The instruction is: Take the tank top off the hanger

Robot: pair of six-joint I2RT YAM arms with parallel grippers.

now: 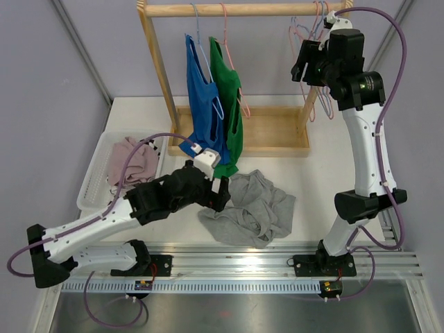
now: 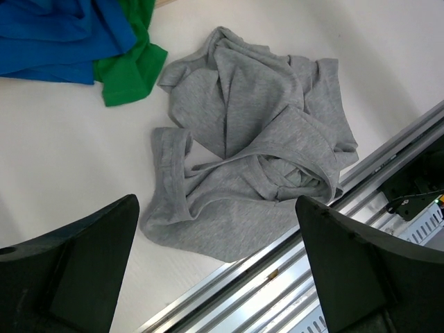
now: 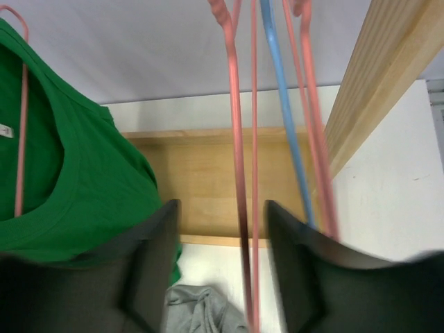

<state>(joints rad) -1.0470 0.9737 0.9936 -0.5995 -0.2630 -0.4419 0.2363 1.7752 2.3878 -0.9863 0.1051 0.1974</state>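
The grey tank top lies loose, its raised fold near the metal bar [image 1: 260,220] [image 2: 294,171]. The left gripper moves down onto it next, shifting right in the top view.
A grey tank top [image 1: 250,208] lies crumpled on the table, off any hanger; it also shows in the left wrist view [image 2: 257,139]. My left gripper [image 1: 220,193] hovers open and empty over its near left edge [image 2: 216,208]. A blue tank top [image 1: 201,104] and a green tank top [image 1: 229,90] hang on hangers from the wooden rod [image 1: 243,9]. My right gripper [image 1: 302,66] is high at the rack's right end, open [image 3: 222,208], with an empty pink hanger [image 3: 236,139] running between its jaws.
Several empty pink and blue hangers [image 1: 312,41] hang at the rod's right end. The rack's wooden base [image 1: 277,132] lies behind the garments. A white basket [image 1: 94,180] at the left holds a pinkish garment [image 1: 132,163]. A metal rail [image 2: 312,263] runs along the near edge.
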